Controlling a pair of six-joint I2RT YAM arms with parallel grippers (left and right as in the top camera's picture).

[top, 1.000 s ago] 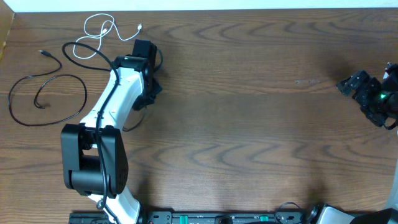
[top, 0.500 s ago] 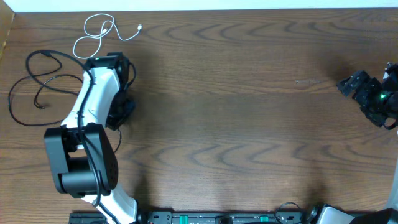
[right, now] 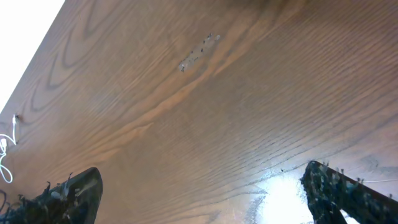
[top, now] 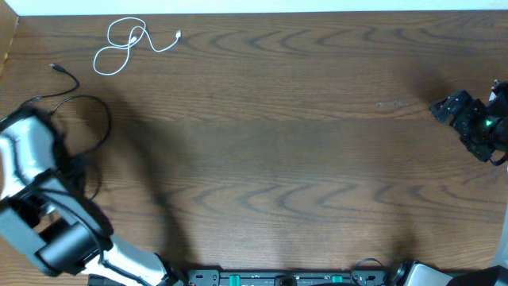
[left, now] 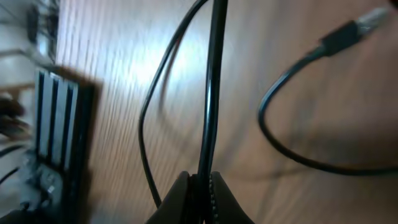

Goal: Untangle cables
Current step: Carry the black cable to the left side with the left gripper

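The black cable goes left in the overhead view with my left gripper next, to the table's side edge, and is released there, clear of the other loop.
A white cable [top: 127, 46] lies looped at the table's far left, its tip also in the right wrist view [right: 5, 149]. Black cables [top: 79, 107] lie at the left edge, one plug end [top: 55, 68] pointing left. My left gripper [left: 200, 199] is shut on a black cable [left: 210, 99] that runs straight up from the jaws; another black loop with a plug [left: 348, 34] lies on the wood beyond. In the overhead view the left arm [top: 32, 159] is blurred at the left edge and hides its jaws. My right gripper [top: 456, 107] is open and empty at the far right.
The table's back edge [top: 254, 11] runs along the top. Arm bases and black fittings [top: 278, 278] sit at the front edge. A black slotted part [left: 59, 124] shows at the left of the left wrist view.
My left arm has swung left and toward the front, dragging a black cable with it. The white cable and the right arm have not moved.
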